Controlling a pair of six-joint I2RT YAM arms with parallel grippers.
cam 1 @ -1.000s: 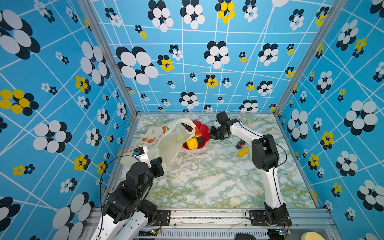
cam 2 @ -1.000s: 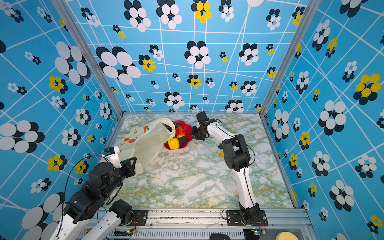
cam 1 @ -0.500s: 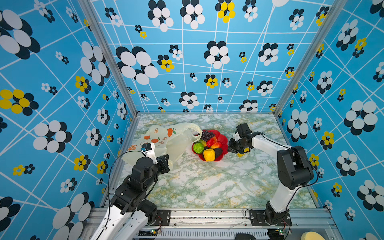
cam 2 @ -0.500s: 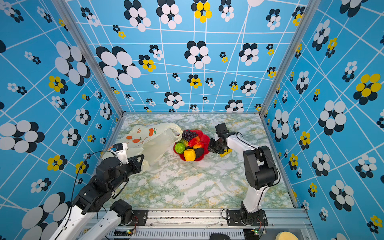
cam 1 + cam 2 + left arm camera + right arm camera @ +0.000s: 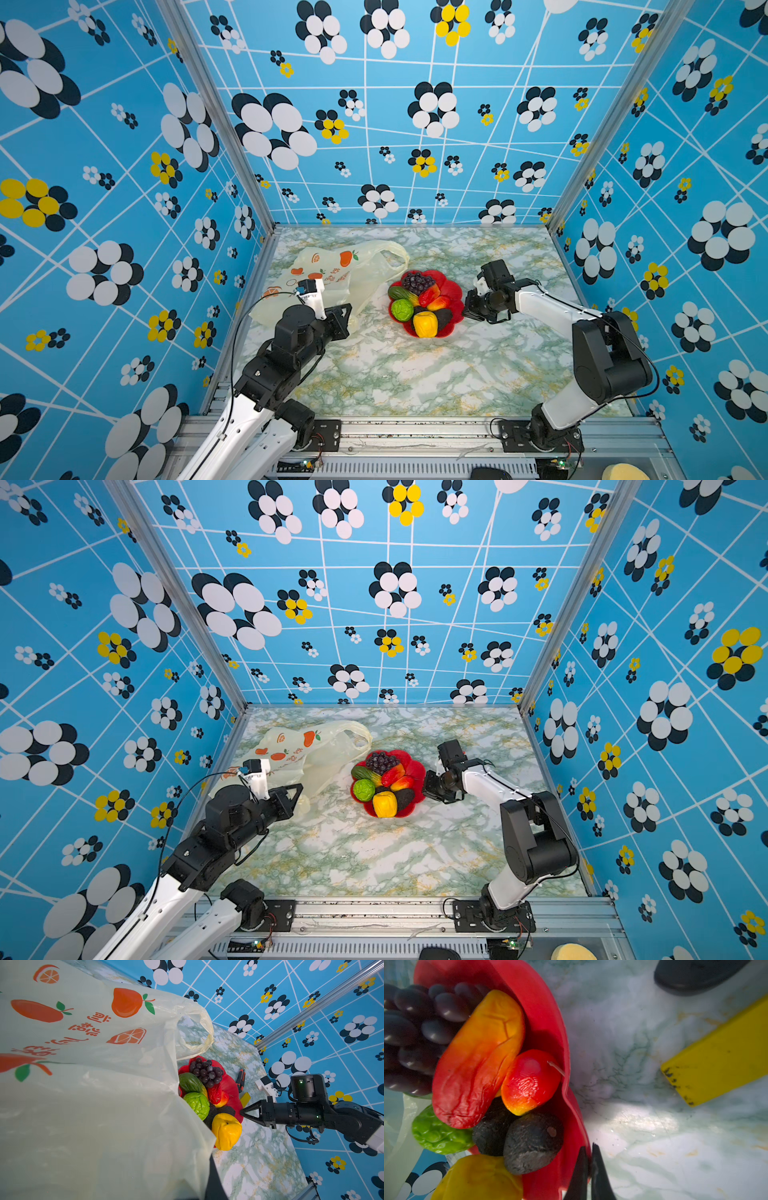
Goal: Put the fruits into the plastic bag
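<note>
The right gripper slides the plate's rim back over the bare marble just behind the gripper next, farther from the slumped bag, and releases the plate's rim.
The fruits lie heaped on a red flower-shaped plate (image 5: 455, 291) (image 5: 415, 766): dark grapes (image 5: 417, 282) (image 5: 205, 1072), a green ball (image 5: 402, 309), a yellow piece (image 5: 424, 324) (image 5: 226, 1130), red-orange pieces (image 5: 477, 1064) and dark ovals (image 5: 533, 1140). My right gripper (image 5: 468, 309) (image 5: 588, 1167) is shut on the plate's right rim. The plastic bag (image 5: 332, 270) (image 5: 93, 1105) lies slumped left of the plate, its handle loop (image 5: 395, 257) by the grapes. My left gripper (image 5: 347, 318) is shut on the bag's near edge. In the left wrist view film covers the jaws and one dark finger (image 5: 214, 1180) shows.
A flat yellow strip (image 5: 716, 1053) (image 5: 245, 1098) and an orange-black cutter (image 5: 241, 1080) lie on the marble just right of the plate, under my right arm. Blue flowered walls close in the left, back and right.
The plate with its fruits has slid right and nearer, away from the bag's mouth, with the right gripper on its rim. The bag has sunk from raised to slumped.
</note>
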